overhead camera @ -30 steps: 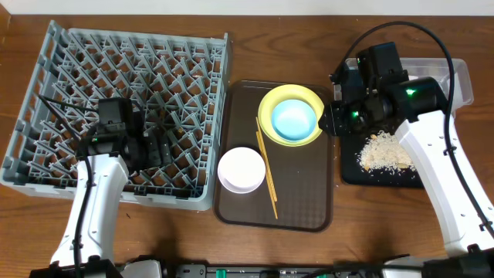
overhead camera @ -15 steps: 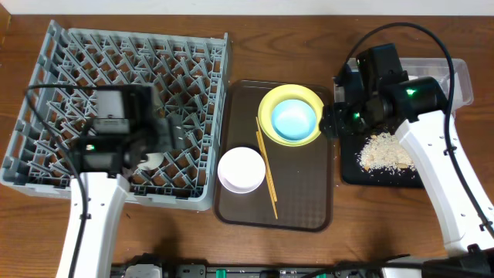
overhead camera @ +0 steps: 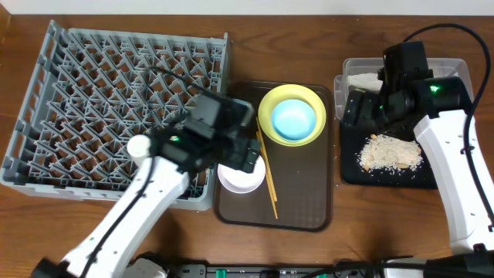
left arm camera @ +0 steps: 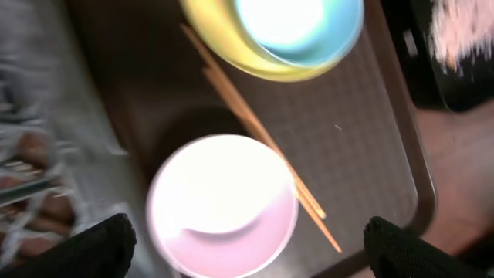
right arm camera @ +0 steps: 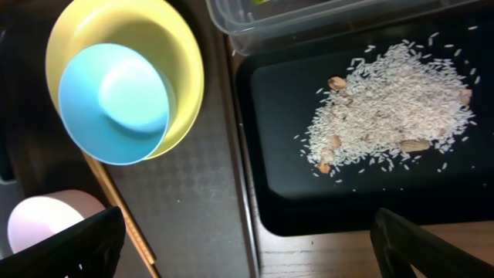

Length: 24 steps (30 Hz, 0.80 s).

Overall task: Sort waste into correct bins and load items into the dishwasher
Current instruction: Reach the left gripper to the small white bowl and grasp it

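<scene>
My left gripper lowers and shifts toward the chopsticks beside the white bowl next, onto the bowl's rim [overhead camera: 263, 174] [left arm camera: 292, 196], to grasp the bowl.
My left gripper [overhead camera: 244, 151] [left arm camera: 251, 255] hangs open just above the white bowl [left arm camera: 224, 205] [overhead camera: 241, 176] on the brown tray [overhead camera: 301, 201]. The chopsticks [overhead camera: 268, 176] [left arm camera: 258, 143] lie beside the bowl. The light blue bowl [overhead camera: 294, 120] [right arm camera: 116, 100] sits in the yellow bowl [overhead camera: 270, 100] [right arm camera: 181, 58]. My right gripper [overhead camera: 357, 112] [right arm camera: 247, 251] is open and empty over the left end of the black tray [overhead camera: 386, 176] [right arm camera: 363, 201], which holds white rice and a few nuts [overhead camera: 390, 152] [right arm camera: 394, 100]. A white napkin [overhead camera: 363, 79] lies in the clear box [overhead camera: 455, 73]. A small white cup [overhead camera: 139, 147] stands in the grey dish rack [overhead camera: 93, 69].
The brown tray lies between the rack and the two bins. The clear box touches the black tray's far edge. My left arm stretches across the rack's front right corner. Bare wooden table [overhead camera: 363, 224] shows along the front.
My left arm swung right, out of the rack, to above the white bowl. My right gripper opened and shifted right, and the clear box with the napkin now shows.
</scene>
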### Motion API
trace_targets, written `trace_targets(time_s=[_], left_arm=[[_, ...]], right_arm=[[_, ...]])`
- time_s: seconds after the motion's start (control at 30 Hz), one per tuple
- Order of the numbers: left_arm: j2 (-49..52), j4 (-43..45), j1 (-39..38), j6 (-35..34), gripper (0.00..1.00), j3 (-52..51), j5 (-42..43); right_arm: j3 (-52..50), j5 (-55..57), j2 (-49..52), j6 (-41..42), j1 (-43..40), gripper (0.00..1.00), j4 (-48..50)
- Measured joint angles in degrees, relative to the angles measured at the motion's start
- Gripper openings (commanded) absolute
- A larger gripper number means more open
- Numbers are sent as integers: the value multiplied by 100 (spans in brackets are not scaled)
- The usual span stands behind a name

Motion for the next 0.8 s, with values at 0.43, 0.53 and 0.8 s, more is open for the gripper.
trace_targets(time_s=[0.43, 0.53, 0.8], left_arm=[[1784, 48, -990, -24, 76, 0, 33], [2100, 48, -1080, -31, 67, 0, 37], [2398, 74, -1126, -31, 33, 0, 63]], right_arm=[[0, 0, 0, 42, 2, 99, -39], [0, 0, 0, 39, 2, 99, -39], [0, 0, 0, 39, 2, 99, -55]])
